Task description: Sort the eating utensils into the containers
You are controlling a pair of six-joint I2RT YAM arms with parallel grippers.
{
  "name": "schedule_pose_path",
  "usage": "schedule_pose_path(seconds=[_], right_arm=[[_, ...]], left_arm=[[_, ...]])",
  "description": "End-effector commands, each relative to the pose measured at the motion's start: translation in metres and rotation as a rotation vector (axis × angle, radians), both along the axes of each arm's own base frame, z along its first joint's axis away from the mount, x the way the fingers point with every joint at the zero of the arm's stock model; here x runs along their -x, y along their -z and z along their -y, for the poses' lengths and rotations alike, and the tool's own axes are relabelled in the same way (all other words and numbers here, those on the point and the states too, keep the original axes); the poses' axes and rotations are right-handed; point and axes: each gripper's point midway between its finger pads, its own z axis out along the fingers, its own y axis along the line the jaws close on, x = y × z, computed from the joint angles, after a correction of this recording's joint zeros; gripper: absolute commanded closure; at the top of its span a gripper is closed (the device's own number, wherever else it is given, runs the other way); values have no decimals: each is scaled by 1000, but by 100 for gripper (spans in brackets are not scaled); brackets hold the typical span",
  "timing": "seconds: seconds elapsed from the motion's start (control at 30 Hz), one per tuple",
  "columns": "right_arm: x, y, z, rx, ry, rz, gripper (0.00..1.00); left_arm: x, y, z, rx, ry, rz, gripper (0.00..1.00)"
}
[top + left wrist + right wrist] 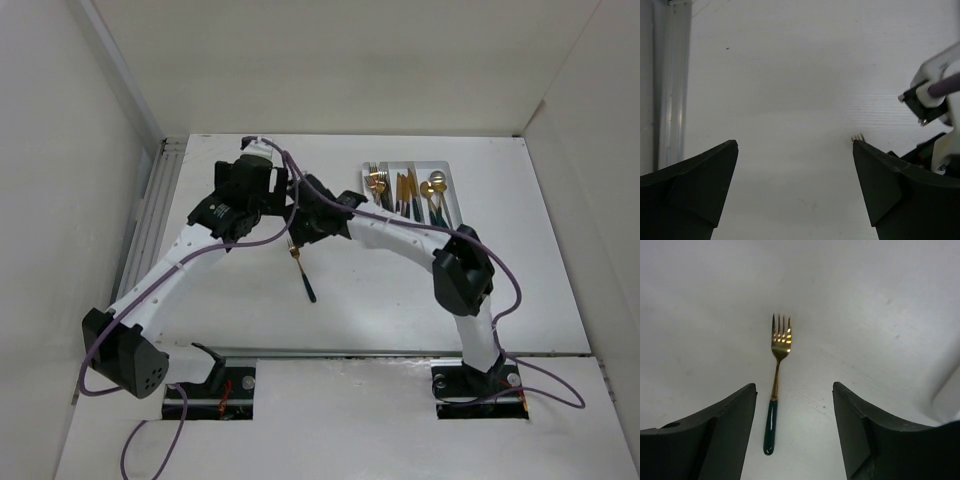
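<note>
Next, my right gripper comes back and down onto the fork's dark green handle [309,289] [770,428], which lies clear on the tabletop below and nearer my base.
One fork [301,271] with a gold head and dark green handle lies on the white table left of centre. In the right wrist view the fork [775,390] lies just inside my left finger, tines pointing away. My right gripper [794,386] is open and empty above it; in the top view it [306,230] hangs over the fork's head. My left gripper [794,142] is open and empty just to the left [262,205]; the fork's tines [858,136] peek out beside its right finger. The white tray [446,172] at the back right holds several utensils [405,190].
The two wrists are close together above the table. The right arm's wrist and purple cable [935,92] show at the right of the left wrist view. A metal rail [150,215] runs along the table's left edge. White walls enclose the table.
</note>
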Motion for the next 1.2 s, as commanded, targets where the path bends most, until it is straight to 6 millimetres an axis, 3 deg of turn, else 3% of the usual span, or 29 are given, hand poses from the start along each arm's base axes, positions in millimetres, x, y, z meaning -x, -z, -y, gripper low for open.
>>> schedule_pose_path(seconds=[0.0, 0.07, 0.13, 0.27, 0.47, 0.6, 0.7, 0.83, 0.87, 0.93, 1.03, 1.17], right_arm=[[23, 25, -9, -2, -8, -103, 32], [32, 26, -22, -52, -12, -132, 32], [42, 43, -28, -56, -19, -176, 32], [59, 61, -33, -28, -32, -211, 34], [92, 93, -26, 41, -48, -263, 35], [103, 109, -19, 66, -35, -293, 38], [107, 117, -16, 91, -36, -296, 45], [107, 130, -10, 128, -13, -304, 70], [105, 131, -9, 132, -8, -296, 86], [101, 128, -8, 137, 17, -281, 99], [97, 119, -7, 131, 28, -252, 100], [74, 79, -11, 59, 63, -177, 100]], left_arm=[[-2, -41, -24, 7, -132, 135, 0], [1, -51, -38, 25, -205, 165, 0], [3, -52, -46, 34, -238, 168, 0], [15, -42, -68, 23, -320, 146, 0], [37, -14, -88, -24, -387, 96, 0], [44, -16, -94, -15, -396, 109, 0], [44, -16, -94, -15, -396, 109, 0], [44, -15, -91, -8, -378, 109, 0], [44, -15, -90, -11, -366, 104, 0], [45, -10, -88, -17, -349, 90, 0], [44, -4, -79, -13, -282, 64, 0], [44, -4, -77, -8, -273, 60, 0]])
